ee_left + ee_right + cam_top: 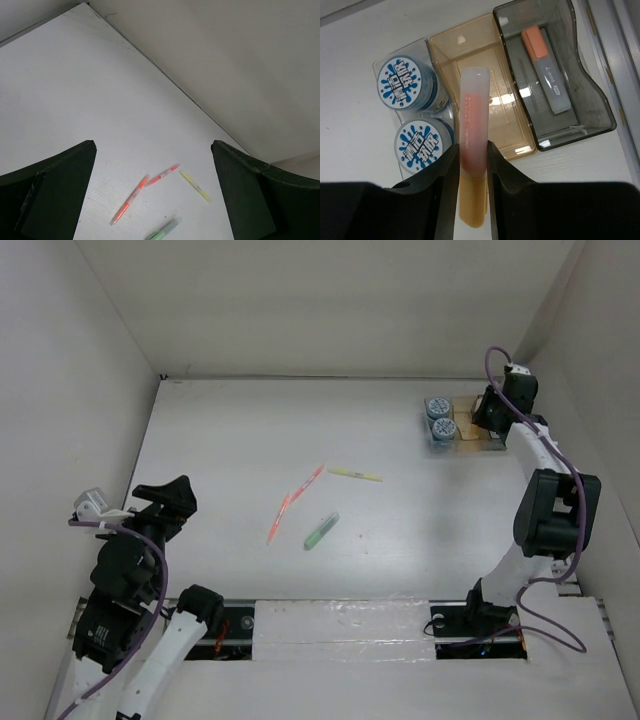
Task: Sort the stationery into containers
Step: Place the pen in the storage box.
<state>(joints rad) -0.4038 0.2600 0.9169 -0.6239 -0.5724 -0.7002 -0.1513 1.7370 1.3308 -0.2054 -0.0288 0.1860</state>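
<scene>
I need to move my right gripper to the right in the top view and slightly outward first, to get it over the organiser's dark section. That section already holds an orange-capped marker.
My right gripper is shut on a pink-and-orange marker and holds it above the amber middle compartment of the organiser at the back right. Two blue-and-white pots fill the clear left compartment. The dark right compartment holds an orange-capped marker. On the table lie an orange pen, a red pen, a yellow pen and a green marker. My left gripper is open and empty, off to their left.
White walls enclose the table on the left, back and right. The organiser stands close to the right wall. The four also show in the left wrist view, the green one nearest.
</scene>
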